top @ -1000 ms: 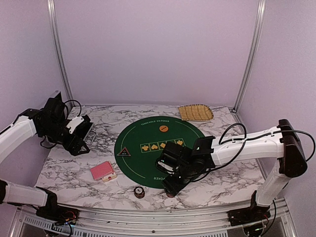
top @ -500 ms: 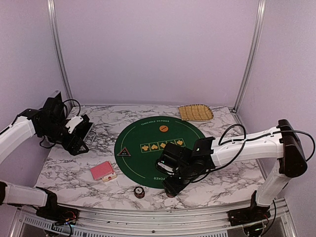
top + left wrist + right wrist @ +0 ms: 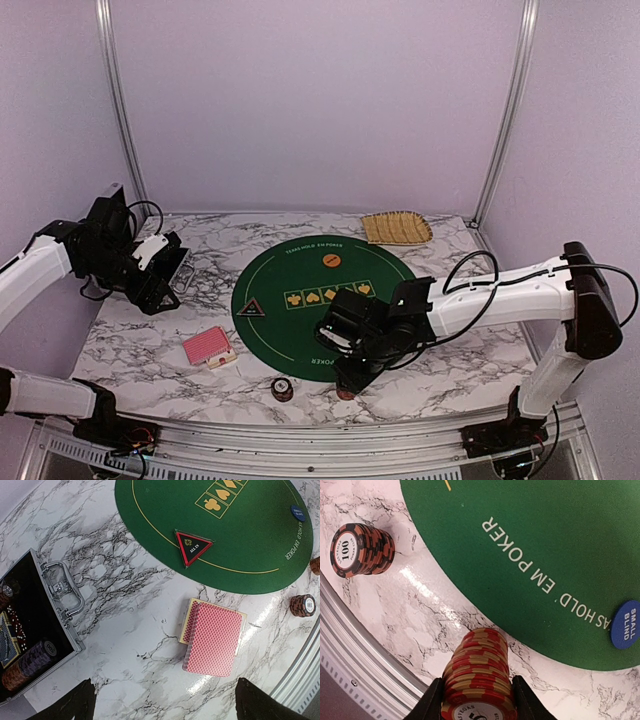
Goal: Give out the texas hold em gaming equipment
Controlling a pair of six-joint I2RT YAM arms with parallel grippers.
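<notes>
My right gripper rises next, carries the chips outward and lowers to release them, since outward of it the mat between the orange button and tray is bare.
My right gripper point(image 3: 477, 700) is shut on a stack of red-and-cream poker chips point(image 3: 480, 667) that stands on the marble just off the near edge of the green mat point(image 3: 545, 535); in the top view the stack point(image 3: 344, 393) peeks out below the gripper point(image 3: 347, 380). A dark striped chip stack point(image 3: 361, 549) stands to its left point(image 3: 283, 389). The blue small-blind button point(image 3: 626, 624) lies on the mat. Red-backed cards point(image 3: 212, 637) lie on the marble left of the mat point(image 3: 209, 347). My left gripper point(image 3: 167, 705) hangs open, high above the cards.
A black triangle button point(image 3: 192, 546) and an orange button point(image 3: 331, 260) lie on the mat. An open chip case point(image 3: 30, 630) sits at the left by my left arm. A tan woven tray point(image 3: 396, 228) lies at the back right. The metal table rail point(image 3: 365, 665) runs close by.
The right gripper's fingers have closed in on the red chip stack. The left arm has not moved.
</notes>
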